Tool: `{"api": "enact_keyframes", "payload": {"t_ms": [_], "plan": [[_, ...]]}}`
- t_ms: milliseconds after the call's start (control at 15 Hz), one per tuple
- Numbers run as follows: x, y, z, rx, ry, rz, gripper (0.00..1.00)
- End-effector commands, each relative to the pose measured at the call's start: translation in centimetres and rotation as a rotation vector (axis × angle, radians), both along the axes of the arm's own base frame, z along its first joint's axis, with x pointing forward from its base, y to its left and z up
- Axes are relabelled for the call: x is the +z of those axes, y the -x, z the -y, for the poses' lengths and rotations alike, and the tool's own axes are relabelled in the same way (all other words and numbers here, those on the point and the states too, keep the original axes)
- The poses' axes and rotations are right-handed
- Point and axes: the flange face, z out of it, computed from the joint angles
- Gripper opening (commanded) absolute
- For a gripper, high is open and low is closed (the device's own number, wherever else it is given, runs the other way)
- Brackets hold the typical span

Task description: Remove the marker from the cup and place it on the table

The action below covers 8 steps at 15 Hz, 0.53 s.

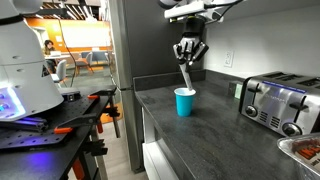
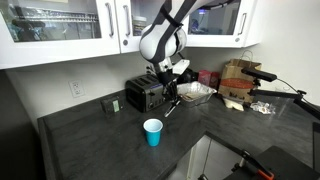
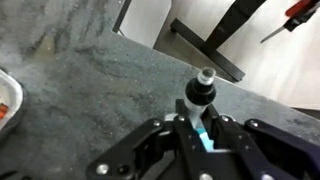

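My gripper moves clear of the cup toward the tray next, then lowers to release the marker (image 1: pixel 187 76), as bare tabletop (image 1: pixel 212 136) beside the cup lies below.
My gripper (image 1: pixel 188 52) is shut on the marker (image 1: pixel 187 76), a thin white stick hanging tilted from the jaws. Its lower end is clear of the teal-blue cup (image 1: pixel 185 102), above and to the side of it. The cup stands upright on the dark grey table (image 1: pixel 215 135). In an exterior view the gripper (image 2: pixel 170 92) holds the marker (image 2: pixel 172 106) above and beside the cup (image 2: pixel 152 132). In the wrist view the jaws (image 3: pixel 200 125) clamp the marker (image 3: pixel 199 92), and a bit of teal cup (image 3: pixel 204 137) shows between them.
A chrome toaster (image 1: pixel 280 102) stands on the counter, also seen behind the gripper (image 2: pixel 143 95). A tray (image 1: pixel 305 150) lies at the counter's near corner. An orange-and-black workbench (image 1: pixel 60 125) stands past the counter edge. Boxes (image 2: pixel 235 85) and upper cabinets (image 2: pixel 70 25) line the wall.
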Motion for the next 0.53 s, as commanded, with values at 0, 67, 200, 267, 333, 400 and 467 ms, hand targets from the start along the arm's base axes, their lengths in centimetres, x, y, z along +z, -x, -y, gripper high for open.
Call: {"api": "enact_keyframes", "payload": {"t_ms": [0, 67, 200, 267, 333, 400, 467], "plan": [[-2.5, 0.0, 3.5, -0.181, -0.050, 0.057, 0.05], [-3.7, -0.1, 4.6, -0.227, -0.069, 0.077, 0.05], [-5.6, -0.4, 6.2, -0.313, -0.122, 0.115, 0.05], [-6.6, -0.7, 6.8, -0.358, -0.146, 0.134, 0.05], [-7.4, -0.9, 7.3, -0.401, -0.172, 0.155, 0.05], [-8.2, -1.3, 7.7, -0.447, -0.183, 0.178, 0.05], [-9.0, -1.6, 8.0, -0.494, -0.201, 0.199, 0.05]]}}
